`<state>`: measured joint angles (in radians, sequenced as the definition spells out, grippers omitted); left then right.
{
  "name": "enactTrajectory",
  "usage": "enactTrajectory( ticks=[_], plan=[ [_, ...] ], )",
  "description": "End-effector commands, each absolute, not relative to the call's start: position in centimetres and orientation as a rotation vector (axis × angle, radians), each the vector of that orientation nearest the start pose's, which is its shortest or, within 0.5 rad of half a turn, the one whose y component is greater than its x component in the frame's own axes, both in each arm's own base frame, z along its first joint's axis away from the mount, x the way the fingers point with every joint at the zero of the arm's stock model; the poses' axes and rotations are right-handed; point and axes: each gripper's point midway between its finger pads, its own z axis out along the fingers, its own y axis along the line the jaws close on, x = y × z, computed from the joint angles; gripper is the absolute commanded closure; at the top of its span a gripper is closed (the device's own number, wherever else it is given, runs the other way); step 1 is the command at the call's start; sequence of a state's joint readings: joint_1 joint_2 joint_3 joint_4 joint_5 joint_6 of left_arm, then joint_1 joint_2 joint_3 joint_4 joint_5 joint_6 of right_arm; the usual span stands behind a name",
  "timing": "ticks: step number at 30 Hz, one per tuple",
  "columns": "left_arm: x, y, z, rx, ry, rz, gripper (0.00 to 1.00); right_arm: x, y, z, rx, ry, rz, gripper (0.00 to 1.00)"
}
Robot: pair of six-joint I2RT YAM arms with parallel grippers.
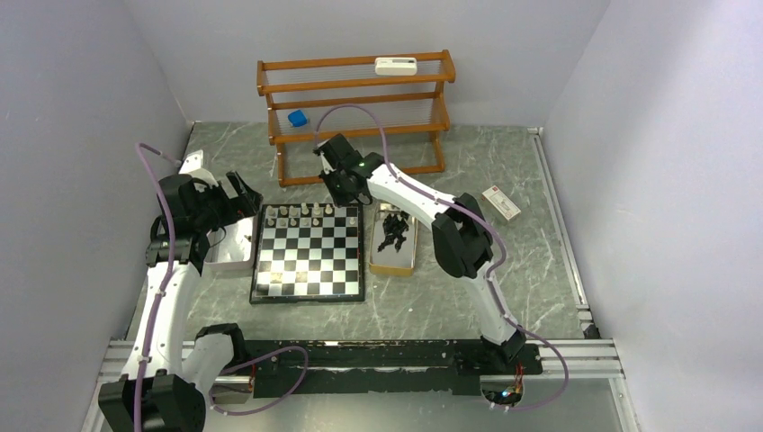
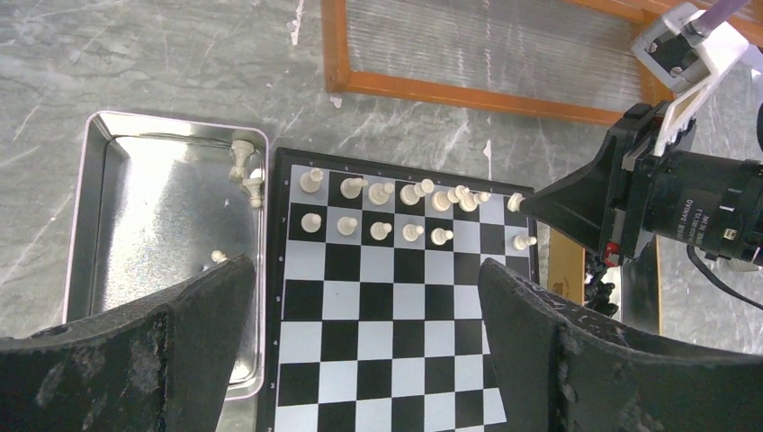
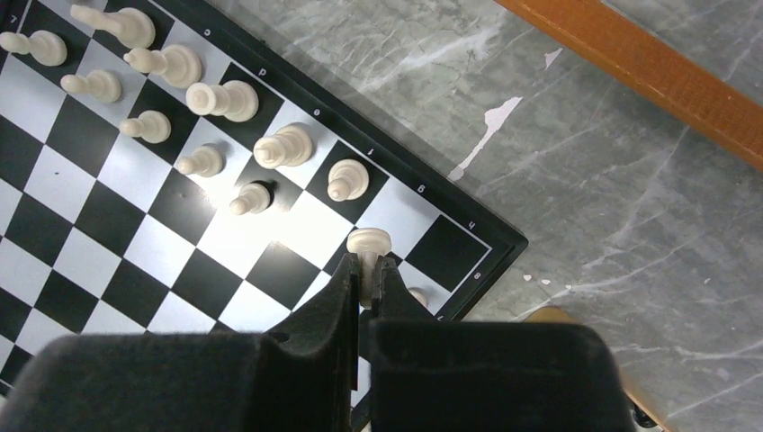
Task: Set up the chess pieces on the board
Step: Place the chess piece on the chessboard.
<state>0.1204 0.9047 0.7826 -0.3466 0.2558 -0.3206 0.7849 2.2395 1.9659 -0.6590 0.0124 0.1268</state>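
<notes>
My right gripper is holding the cream piece above an empty white square in the far row (image 1: pixel 340 211) (image 3: pixel 397 218), next to the black corner square, so it will lower the piece and release it there.
The chessboard (image 1: pixel 309 252) lies mid-table, with cream pieces (image 2: pixel 378 209) in its two far rows. My right gripper (image 3: pixel 366 274) is shut on a cream piece (image 3: pixel 368 243) and holds it over the board's far right corner; it also shows in the top view (image 1: pixel 346 193) and the left wrist view (image 2: pixel 531 205). My left gripper (image 2: pixel 364 337) is open and empty, above the board's left side next to the left tray (image 2: pixel 117 234). A few cream pieces (image 2: pixel 245 171) lie in that tray. Black pieces (image 1: pixel 393 231) lie heaped in the right tray.
A wooden rack (image 1: pixel 355 108) stands behind the board, with a blue block (image 1: pixel 297 118) and a white device (image 1: pixel 395 65) on it. A small white box (image 1: pixel 501 203) lies at the right. The right tray (image 1: pixel 394 261) sits beside the board's right edge.
</notes>
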Motion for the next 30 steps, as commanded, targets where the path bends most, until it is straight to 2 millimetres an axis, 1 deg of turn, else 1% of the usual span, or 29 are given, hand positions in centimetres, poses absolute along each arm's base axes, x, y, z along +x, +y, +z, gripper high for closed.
enactTrajectory(
  ticks=[1, 10, 14, 19, 25, 30],
  plan=[
    [30.8, -1.6, 21.8, -0.277, 1.994, -0.345, 0.02, 38.4, 38.4, 6.9, -0.838, 2.486, 0.306, 0.99],
    [31.0, -1.9, 21.3, -0.273, 2.012, -0.356, 0.02, 38.7, 38.3, 5.3, -0.829, 2.523, 0.271, 0.96],
    [31.0, -2.0, 21.4, -0.269, 2.008, -0.361, 0.02, 38.6, 38.3, 4.5, -0.833, 2.549, 0.253, 0.93],
    [31.1, -2.0, 21.3, -0.272, 2.015, -0.364, 0.02, 38.8, 38.4, 4.1, -0.841, 2.561, 0.238, 0.88],
    [31.0, -2.0, 21.5, -0.272, 2.005, -0.365, 0.02, 39.0, 38.0, 3.5, -0.846, 2.576, 0.205, 0.83],
    [31.1, -2.1, 21.4, -0.270, 2.011, -0.370, 0.02, 39.0, 38.1, 3.1, -0.847, 2.584, 0.202, 0.82]
  ],
)
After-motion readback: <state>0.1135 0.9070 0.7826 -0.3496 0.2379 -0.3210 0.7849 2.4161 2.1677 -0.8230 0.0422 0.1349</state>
